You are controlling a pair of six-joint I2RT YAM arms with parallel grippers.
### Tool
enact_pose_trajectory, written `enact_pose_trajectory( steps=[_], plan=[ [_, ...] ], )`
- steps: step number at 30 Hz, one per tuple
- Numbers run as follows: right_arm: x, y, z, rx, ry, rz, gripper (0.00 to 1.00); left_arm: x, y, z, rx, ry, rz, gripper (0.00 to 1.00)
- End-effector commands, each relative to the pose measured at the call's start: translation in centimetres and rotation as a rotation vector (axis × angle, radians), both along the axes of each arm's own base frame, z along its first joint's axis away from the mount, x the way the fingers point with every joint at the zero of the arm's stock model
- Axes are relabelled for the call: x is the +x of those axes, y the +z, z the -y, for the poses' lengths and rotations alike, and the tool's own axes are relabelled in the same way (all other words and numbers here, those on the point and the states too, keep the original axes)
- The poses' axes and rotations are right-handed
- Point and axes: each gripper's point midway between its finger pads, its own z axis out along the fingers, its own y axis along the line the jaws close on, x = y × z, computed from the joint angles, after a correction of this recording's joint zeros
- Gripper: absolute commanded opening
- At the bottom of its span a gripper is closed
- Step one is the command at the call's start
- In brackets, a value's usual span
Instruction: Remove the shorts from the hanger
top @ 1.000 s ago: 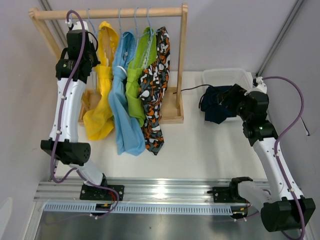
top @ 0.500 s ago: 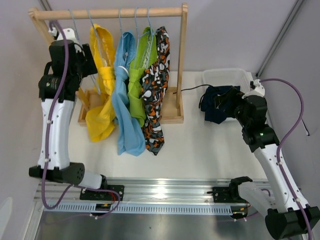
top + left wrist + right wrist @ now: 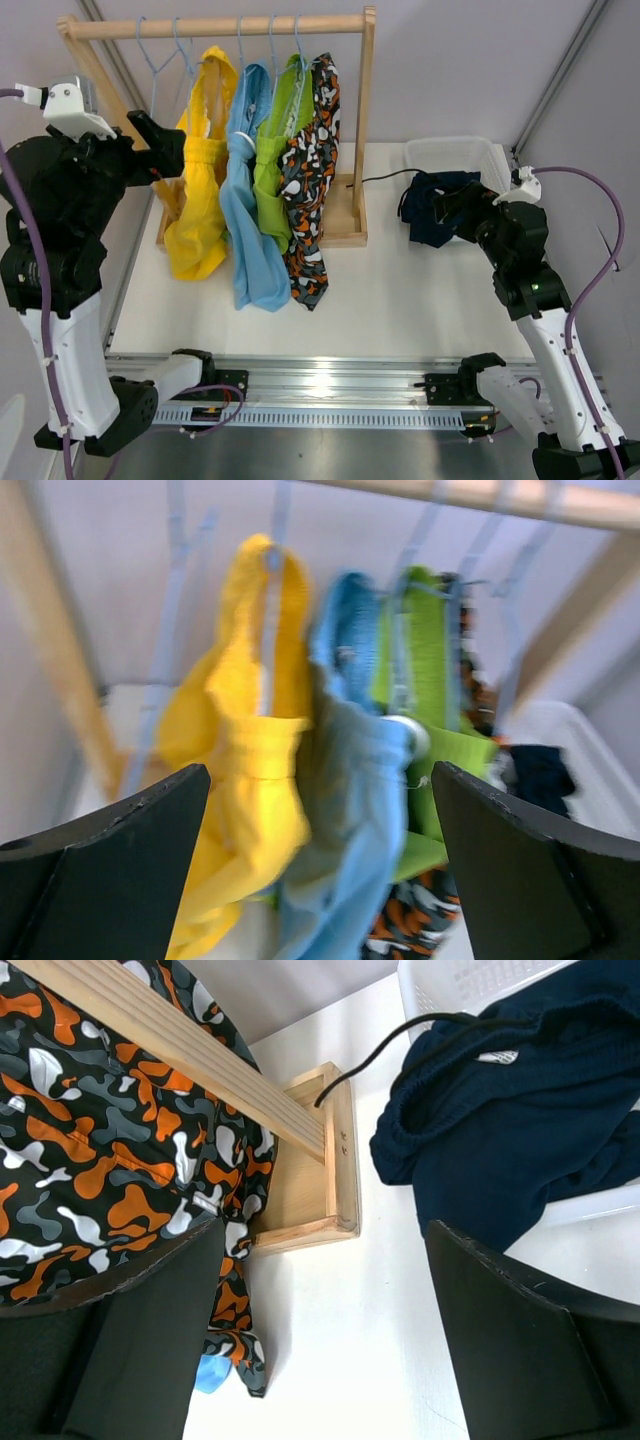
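Observation:
I should move my left gripper to the right in the top view, past the green pair, onto the hanger bar of the patterned shorts, because those shorts are hanging nearest the bin (image 3: 470,150).
Four pairs of shorts hang on blue hangers from the wooden rail (image 3: 220,27): yellow (image 3: 200,170), light blue (image 3: 245,210), lime green (image 3: 272,150) and black with orange-white pattern (image 3: 310,180). My left gripper (image 3: 165,150) is open and empty, just left of the yellow pair and apart from it. Its wrist view, blurred, faces the yellow shorts (image 3: 250,770) and the light blue shorts (image 3: 350,800) between wide fingers (image 3: 110,880). Navy shorts (image 3: 435,205) lie over the rim of the white bin (image 3: 470,150). My right gripper (image 3: 455,212) hangs open beside them, above bare table (image 3: 325,1340).
An empty blue hanger (image 3: 150,60) hangs at the rail's left end. The rack's wooden base (image 3: 320,1190) lies between the patterned shorts (image 3: 100,1140) and the navy shorts (image 3: 500,1130). A grey wall stands close behind the rack.
My left gripper has opened and drawn back to the left, away from the hangers at the rail's left end. The yellow shorts have swung slightly. The right arm shifted only a little.

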Motion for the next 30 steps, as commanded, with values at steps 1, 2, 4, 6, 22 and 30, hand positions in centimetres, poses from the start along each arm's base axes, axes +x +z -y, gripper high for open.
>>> enact_pose_trajectory(
  steps=[1, 2, 4, 6, 22, 30],
  plan=[
    [-0.6, 2.0, 0.1, 0.001, 0.0, 0.051, 0.88, -0.8, 1.6, 5.8, -0.075, -0.313, 0.052, 0.99],
    [-0.6, 1.9, 0.1, 0.001, 0.0, 0.049, 0.88, -0.5, 1.3, 6.7, -0.105, -0.35, 0.041, 0.99],
    [-0.6, 1.6, 0.2, -0.005, -0.002, 0.047, 0.88, -0.9, 2.3, 9.3, -0.134, -0.469, 0.08, 0.99],
    [-0.6, 1.5, 0.3, -0.009, -0.009, 0.048, 0.88, -0.2, 2.6, 11.3, -0.149, -0.546, 0.102, 0.99],
    [-0.9, -0.2, 0.8, -0.067, -0.013, 0.044, 0.89, 8.2, 0.5, 20.5, -0.137, -0.598, 0.034, 0.96],
    [-1.0, -0.2, 2.0, -0.105, -0.037, 0.05, 0.9, 12.1, -2.1, 21.4, -0.095, -0.494, -0.024, 0.94]
  ],
)
